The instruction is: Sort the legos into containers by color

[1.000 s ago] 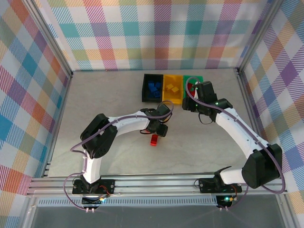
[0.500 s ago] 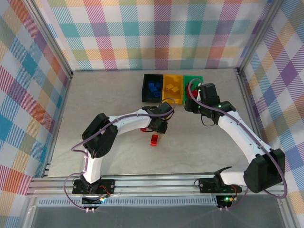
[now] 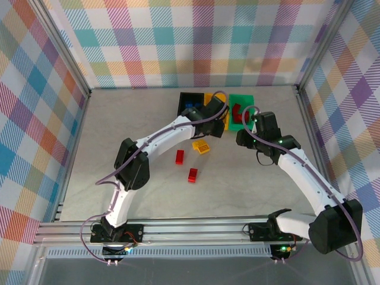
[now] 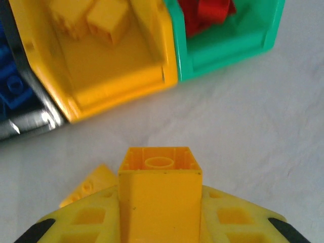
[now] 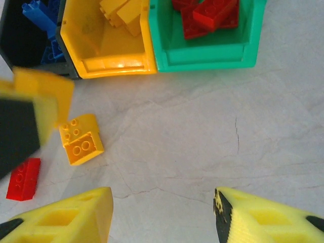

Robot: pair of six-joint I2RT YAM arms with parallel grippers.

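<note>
My left gripper carries the yellow lego outward over the inside of the yellow container (image 4: pixel 116 76) next and releases it there, because that bin already holds yellow legos.
My left gripper (image 4: pixel 159 215) is shut on a yellow lego (image 4: pixel 160 185) and holds it above the table just in front of the yellow container (image 4: pixel 116 76). From above, the left gripper (image 3: pixel 215 122) hangs over that bin's near edge. The black container (image 3: pixel 189 102) holds blue legos (image 5: pixel 43 23), the yellow one yellow legos (image 4: pixel 96 20), the green container (image 3: pixel 242 110) red legos (image 5: pixel 210 15). A loose yellow lego (image 3: pixel 200 146) and two red legos (image 3: pixel 180 157) (image 3: pixel 192 174) lie on the table. My right gripper (image 5: pixel 162 212) is open and empty over bare table before the green container (image 5: pixel 212 55).
The three bins stand side by side at the back of the grey table (image 3: pixel 130 148). Metal frame rails (image 3: pixel 77 148) and checkered walls close in the sides. The left arm (image 3: pixel 166 136) stretches diagonally across the middle.
The left gripper shut on a yellow lego and carried it from mid-table back to the yellow bin, uncovering another yellow and a red lego. The right gripper drew back from the green bin.
</note>
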